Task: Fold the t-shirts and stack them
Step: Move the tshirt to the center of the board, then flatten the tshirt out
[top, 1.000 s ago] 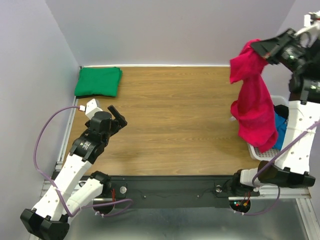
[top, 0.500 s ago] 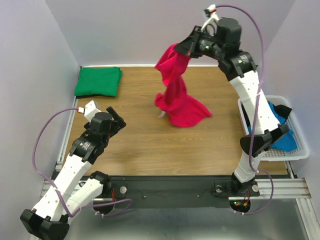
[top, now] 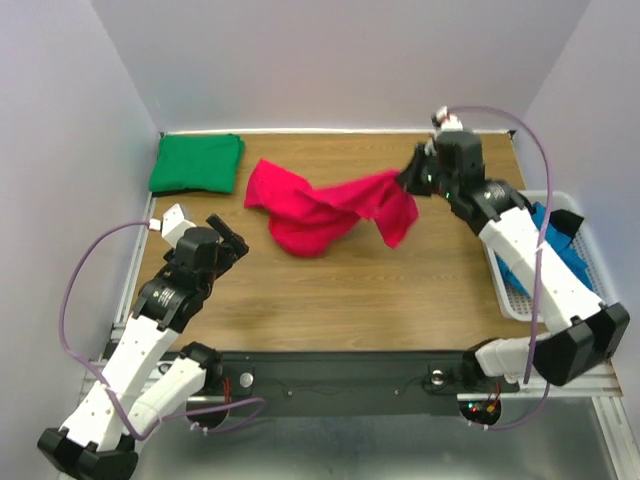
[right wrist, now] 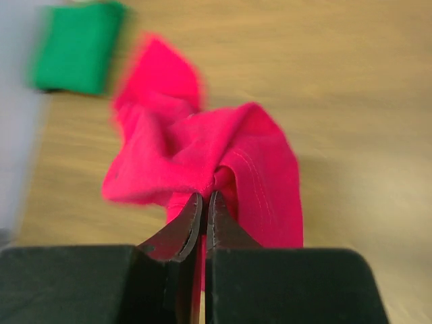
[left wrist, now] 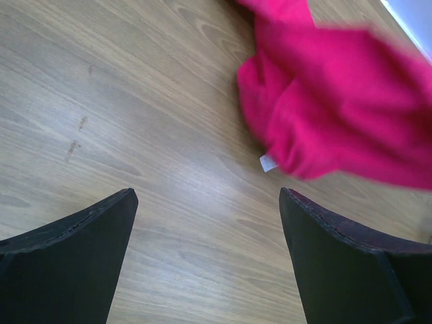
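My left gripper should next move outward and down to the red shirt's near corner (top: 251, 202), opposite the pinched end, because the shirt's loose end is outward and below.
A crimson red t-shirt (top: 320, 208) trails in a crumpled band across the middle of the table. My right gripper (top: 408, 180) is shut on its right end, the cloth (right wrist: 202, 152) pinched between the closed jaws. A folded green t-shirt (top: 197, 162) lies flat in the far left corner, also in the right wrist view (right wrist: 77, 44). A blue t-shirt (top: 558, 255) sits in the white basket (top: 516, 303) at the right. My left gripper (top: 232, 240) stands open near the table's left side, nothing between its fingers; the red shirt (left wrist: 337, 121) lies just ahead of it.
The white slatted basket juts over the table's right edge beside the right arm. Purple walls close off the back and both sides. Bare wood (top: 350, 290) runs along the near half of the table.
My right arm has swung the red t-shirt from over the basket leftward and down to the table's middle, where most of it now rests. The left arm has hardly moved.
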Robot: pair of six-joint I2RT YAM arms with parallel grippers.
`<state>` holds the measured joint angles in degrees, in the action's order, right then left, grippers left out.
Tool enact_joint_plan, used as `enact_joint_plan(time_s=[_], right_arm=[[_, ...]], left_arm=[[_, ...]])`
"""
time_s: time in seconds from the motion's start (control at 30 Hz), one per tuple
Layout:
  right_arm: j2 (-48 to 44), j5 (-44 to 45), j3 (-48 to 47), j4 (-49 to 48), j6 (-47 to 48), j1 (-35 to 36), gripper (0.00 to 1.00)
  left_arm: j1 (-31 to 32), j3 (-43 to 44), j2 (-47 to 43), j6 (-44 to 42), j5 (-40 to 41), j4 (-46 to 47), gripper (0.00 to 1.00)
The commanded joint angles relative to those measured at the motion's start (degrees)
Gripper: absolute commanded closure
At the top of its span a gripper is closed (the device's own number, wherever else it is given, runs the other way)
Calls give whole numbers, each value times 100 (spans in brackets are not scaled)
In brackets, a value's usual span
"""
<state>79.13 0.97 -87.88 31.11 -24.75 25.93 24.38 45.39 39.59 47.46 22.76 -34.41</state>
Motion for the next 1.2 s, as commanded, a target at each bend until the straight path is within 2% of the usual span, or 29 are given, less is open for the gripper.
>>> enact_joint_plan(time_s=[0.0, 0.03, 0.07, 0.1, 0.2, 0.23, 0.37, 0.4, 0.53, 0.63, 0.73, 1.03, 1.17], right_arm=[[-162, 1379, 1776, -132, -327, -623, 99], [-83, 1736, 2000, -54, -476, -755, 96], [-56, 1888, 2220, -35, -574, -861, 88], [-30, 1993, 2361, -26, -679, -1036, 59], [-73, 1934, 2573, 0, -663, -1064, 8], [-117, 1707, 2635, 0, -636, -1073, 0], [-494, 1573, 2880, 53, -548, -1055, 0], [-591, 1547, 2960, 70, -513, -1064, 0], [-1144, 1415, 3557, 79, -513, -1055, 0], [-1523, 1406, 3953, 88, -618, -1064, 0], [-1804, 1336, 4252, 79, -785, -1064, 0], [-1954, 1371, 4692, 79, -952, -1055, 0], [-1867, 1511, 4753, 79, -979, -1064, 0]], left_arm=[[23, -73, -13, 132, 53, 40, 1], [23, -117, 39, 132, 27, 57, 1], [14, -144, 92, 132, 9, 66, 1], [14, -161, 136, 132, 9, 75, 1], [14, -223, 425, 167, -43, 250, 1], [14, -249, 505, 176, -79, 503, 1], [-29, -390, 1128, 123, -264, 1357, 1], [-91, -390, 1512, 123, -403, 1663, 2], [-591, -93, 2727, -149, -1009, 2324, 2], [-978, 137, 3667, -264, -1397, 2807, 6], [-1233, 513, 4485, -369, -1879, 3001, 12], [-1234, 1401, 6024, -440, -2250, 3415, 12], [-1199, 1789, 6569, -404, -2233, 3406, 18]])
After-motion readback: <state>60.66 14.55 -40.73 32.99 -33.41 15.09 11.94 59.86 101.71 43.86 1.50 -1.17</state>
